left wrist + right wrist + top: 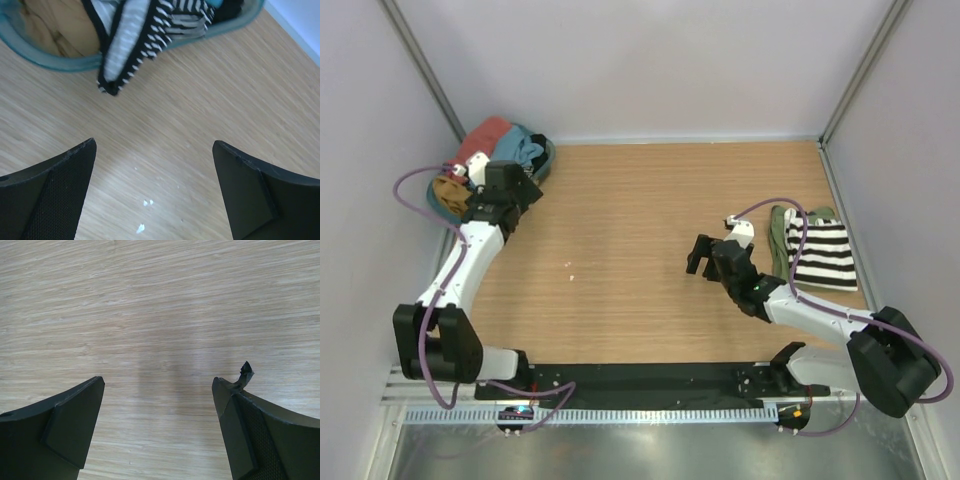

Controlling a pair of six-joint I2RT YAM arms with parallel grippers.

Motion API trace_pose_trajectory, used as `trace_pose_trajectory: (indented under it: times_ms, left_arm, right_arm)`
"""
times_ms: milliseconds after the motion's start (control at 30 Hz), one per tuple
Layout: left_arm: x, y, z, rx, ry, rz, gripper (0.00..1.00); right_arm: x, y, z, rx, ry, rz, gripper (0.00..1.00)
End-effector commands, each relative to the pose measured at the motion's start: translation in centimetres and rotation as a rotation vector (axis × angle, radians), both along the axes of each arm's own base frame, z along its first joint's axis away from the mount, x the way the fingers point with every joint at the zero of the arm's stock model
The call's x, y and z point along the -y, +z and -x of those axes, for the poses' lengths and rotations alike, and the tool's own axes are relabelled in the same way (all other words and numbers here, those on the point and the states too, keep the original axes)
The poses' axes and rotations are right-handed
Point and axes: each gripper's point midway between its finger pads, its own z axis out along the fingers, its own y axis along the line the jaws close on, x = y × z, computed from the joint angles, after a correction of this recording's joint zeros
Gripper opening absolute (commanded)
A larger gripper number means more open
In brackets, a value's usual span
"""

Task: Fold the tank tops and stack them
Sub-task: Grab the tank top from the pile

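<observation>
The striped top's hanging end (117, 71) hangs free of the other tops, so my open left gripper should next move outward and down toward the basket rim (60, 62) onto it.
A round teal basket (548, 160) at the far left corner holds crumpled tank tops: coral (485, 135), teal blue (515, 148) and mustard (448, 195). In the left wrist view a black-and-white striped top (125, 50) hangs over the basket rim (60, 62) onto the table, beside the mustard top (55, 25). My left gripper (525, 190) (155, 150) is open and empty just in front of the basket. A folded striped top (823, 255) lies on an olive green top (782, 235) at the right. My right gripper (700, 258) (157, 385) is open and empty over bare wood, left of that stack.
The wooden table (630, 220) is walled on three sides. Small white crumbs (145, 202) lie on the wood between my left fingers. A torn bit of black tape (245, 372) sticks up from my right gripper's right finger.
</observation>
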Motion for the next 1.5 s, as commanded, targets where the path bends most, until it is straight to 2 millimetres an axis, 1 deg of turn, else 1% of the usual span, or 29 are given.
trace_pose_trajectory:
  times_ms: [0, 33, 67, 100, 133, 167, 200, 267, 300, 367, 400, 500, 533, 567, 600, 633, 733, 767, 833, 867, 967, 1000, 1033, 1067, 1167, 1200, 1333, 1400, 1467]
  left_arm:
    - [-5.4, 2.0, -2.2, 0.017, 0.146, -0.078, 0.99]
    - [-5.6, 1.7, -2.8, 0.000, 0.149, -0.085, 0.98]
    - [-7.2, 2.5, -3.8, 0.007, 0.191, -0.094, 0.97]
    - [-8.0, 0.3, -4.6, -0.063, 0.200, -0.098, 0.97]
    - [-8.2, -0.5, -5.3, -0.098, 0.188, -0.100, 0.96]
    - [-8.2, 0.4, -6.9, -0.085, 0.172, -0.091, 0.92]
    - [-8.2, -2.6, -7.5, -0.181, 0.165, -0.095, 0.90]
    - [-8.4, -2.6, -9.2, -0.200, 0.153, -0.096, 0.85]
    - [-8.5, -4.9, -9.9, -0.254, 0.148, -0.097, 0.83]
    - [-8.4, -5.4, -11.1, -0.265, 0.134, -0.077, 0.77]
    - [-8.3, -6.8, -11.4, -0.292, 0.125, -0.068, 0.76]
    - [-7.6, -7.4, -12.3, -0.295, 0.095, -0.031, 0.42]
    - [-7.6, -7.0, -12.2, -0.289, 0.099, -0.028, 0.15]
    - [-7.5, -6.7, -12.0, -0.279, 0.107, -0.024, 0.05]
    - [-7.8, -5.9, -11.8, -0.259, 0.126, -0.033, 0.00]
    - [-7.9, -3.7, -11.5, -0.208, 0.134, -0.038, 0.00]
    - [-8.2, -0.6, -10.5, -0.126, 0.151, -0.047, 0.00]
    - [-8.1, 2.3, -9.8, -0.065, 0.152, -0.047, 0.00]
    - [-7.6, 5.4, -9.1, 0.006, 0.137, -0.034, 0.00]
    - [-7.3, 8.2, -8.3, 0.070, 0.129, -0.029, 0.00]
    - [-6.5, 12.6, -7.0, 0.198, 0.098, -0.010, 0.00]
    - [-6.2, 15.7, -5.6, 0.278, 0.091, -0.002, 0.00]
    - [-6.0, 17.1, -5.0, 0.315, 0.084, 0.004, 0.00]
    - [-5.3, 19.6, -3.8, 0.379, 0.054, 0.017, 0.00]
    - [-3.4, 23.4, -2.1, 0.475, -0.030, 0.070, 0.00]
    - [-2.7, 25.3, -0.7, 0.524, -0.057, 0.086, 0.00]
    - [1.2, 29.4, 2.6, 0.634, -0.198, 0.159, 0.00]
    - [3.8, 30.0, 3.7, 0.655, -0.297, 0.208, 0.00]
    - [6.8, 29.2, 4.5, 0.637, -0.391, 0.269, 0.00]
  right_arm:
    - [-0.4, 1.6, -0.9, 0.065, -0.005, -0.023, 0.97]
    - [-0.4, 1.6, -0.9, 0.066, -0.004, -0.022, 0.98]
    - [-0.4, 1.6, -0.9, 0.066, -0.004, -0.022, 0.97]
    - [-0.3, 1.6, -0.9, 0.065, -0.006, -0.021, 0.97]
    - [-0.3, 1.6, -0.9, 0.066, -0.006, -0.022, 0.97]
    - [-0.3, 1.6, -0.8, 0.067, -0.005, -0.020, 0.97]
    - [-0.3, 1.7, -0.9, 0.069, -0.006, -0.024, 0.97]
    - [0.0, 1.9, -0.9, 0.076, -0.013, -0.020, 0.97]
    - [-0.1, 2.0, -0.8, 0.078, -0.013, -0.020, 0.97]
    - [0.3, 1.9, -0.8, 0.078, -0.022, -0.010, 0.97]
    - [0.4, 1.9, -0.8, 0.079, -0.024, -0.007, 0.97]
    - [0.4, 2.2, -0.8, 0.087, -0.028, -0.010, 0.97]
    - [0.5, 2.3, -0.8, 0.090, -0.030, -0.009, 0.97]
    - [0.5, 2.2, -0.8, 0.088, -0.030, -0.007, 0.97]
    - [0.5, 2.2, -0.8, 0.088, -0.030, -0.007, 0.97]
    - [0.6, 2.3, -0.8, 0.091, -0.033, -0.008, 0.97]
    - [0.5, 2.1, -0.8, 0.085, -0.031, -0.007, 0.97]
    - [0.4, 2.1, -0.8, 0.086, -0.029, -0.008, 0.97]
    - [0.4, 2.1, -0.9, 0.084, -0.027, -0.009, 0.97]
    - [0.4, 2.0, -0.9, 0.083, -0.026, -0.007, 0.97]
    - [0.3, 2.0, -0.9, 0.080, -0.025, -0.003, 0.97]
    - [0.4, 2.0, -0.9, 0.081, -0.026, -0.001, 0.97]
    - [0.4, 2.0, -0.9, 0.081, -0.026, -0.001, 0.97]
    - [0.3, 2.1, -0.9, 0.083, -0.026, -0.003, 0.97]
    - [0.5, 2.2, -0.9, 0.087, -0.028, -0.003, 0.97]
    - [0.5, 2.2, -0.9, 0.088, -0.031, -0.006, 0.97]
    - [0.5, 2.3, -0.9, 0.090, -0.029, -0.005, 0.97]
    - [0.5, 2.4, -0.9, 0.091, -0.030, -0.006, 0.97]
    - [0.4, 2.6, -0.9, 0.096, -0.027, -0.011, 0.97]
